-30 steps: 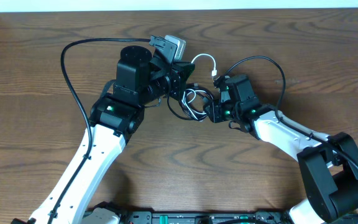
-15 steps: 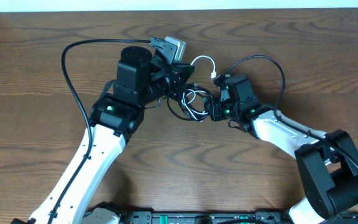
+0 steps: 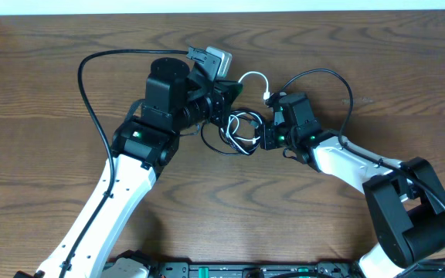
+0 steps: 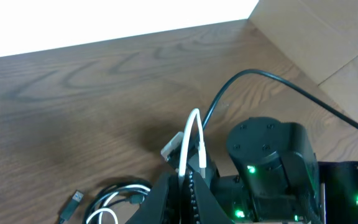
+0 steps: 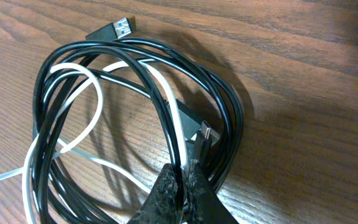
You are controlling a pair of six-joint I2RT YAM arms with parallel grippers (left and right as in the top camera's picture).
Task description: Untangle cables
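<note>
My right gripper pulls up and over bare tabletop to its right in the overhead view next, because the cables coil together, and draws out a piece of black cable until it slips from the shut fingers.
A tangle of thin black cables [image 3: 236, 133] and one white cable [image 3: 255, 77] lies at the table's centre. In the right wrist view the black loops [image 5: 135, 93] and white cable [image 5: 92, 93] coil together, with a black USB plug [image 5: 114, 29] at the top. My right gripper [image 5: 182, 177] is shut on a black cable strand and the white one beside it at the coil's near side. My left gripper [image 4: 188, 186] is shut on the white cable [image 4: 192, 134], which arches up out of its jaws. A loose USB plug [image 4: 73, 202] lies at the lower left of that view.
The left arm [image 3: 141, 139] and right arm [image 3: 338, 158] meet over the tangle. Thick black arm cables [image 3: 91, 85] loop over the table on both sides. A grey box [image 3: 216, 60] sits on the left wrist. A cardboard wall [image 4: 328, 37] stands at the table's edge.
The black loops below the left gripper now reach slightly further left and lower in the overhead view. Both arms hold almost the same positions.
</note>
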